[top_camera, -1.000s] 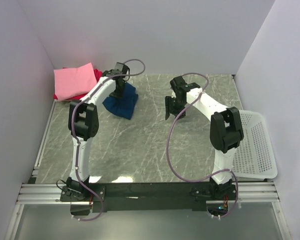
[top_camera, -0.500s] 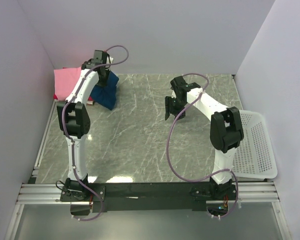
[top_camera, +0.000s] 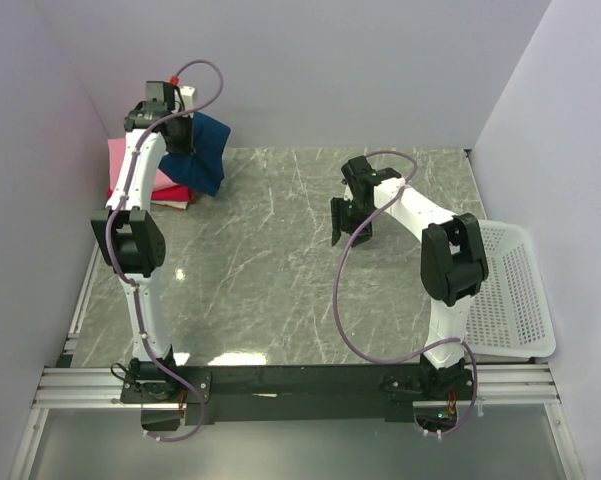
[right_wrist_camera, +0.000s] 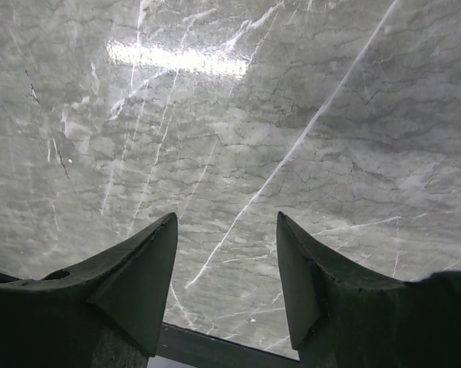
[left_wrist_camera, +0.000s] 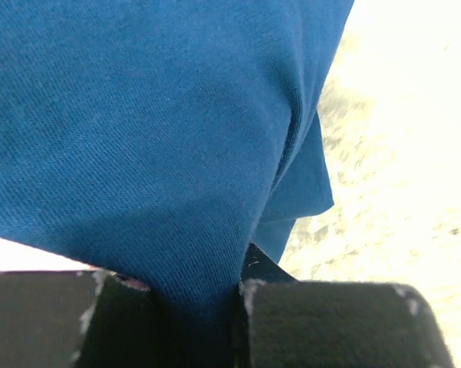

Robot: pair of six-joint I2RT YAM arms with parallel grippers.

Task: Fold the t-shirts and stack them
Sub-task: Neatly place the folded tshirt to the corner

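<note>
The blue t-shirt hangs partly past the edge of the stack, so I need to move my left gripper to the left in the top view next, over the pink t-shirt, and then open it.
A dark blue t-shirt (top_camera: 202, 150) hangs folded from my left gripper (top_camera: 170, 135), which is raised at the back left over a stack of folded t-shirts. The stack shows a pink t-shirt (top_camera: 120, 160) on top and a magenta-red one (top_camera: 170, 192) beneath. In the left wrist view the blue cloth (left_wrist_camera: 161, 138) fills the frame and is pinched between the fingers (left_wrist_camera: 330, 322), so the left gripper (left_wrist_camera: 215, 307) is shut on it. My right gripper (top_camera: 348, 222) hovers over the bare middle of the table, open, its fingers (right_wrist_camera: 138, 276) apart with nothing between them.
A white mesh basket (top_camera: 515, 290) sits at the table's right edge. Grey walls close in the left, back and right sides. The marble table top (top_camera: 280, 270) lies between the arms.
My left arm has lifted the dark blue t-shirt off the table and swung it left and back, to above the pink stack. The right arm has stayed still.
</note>
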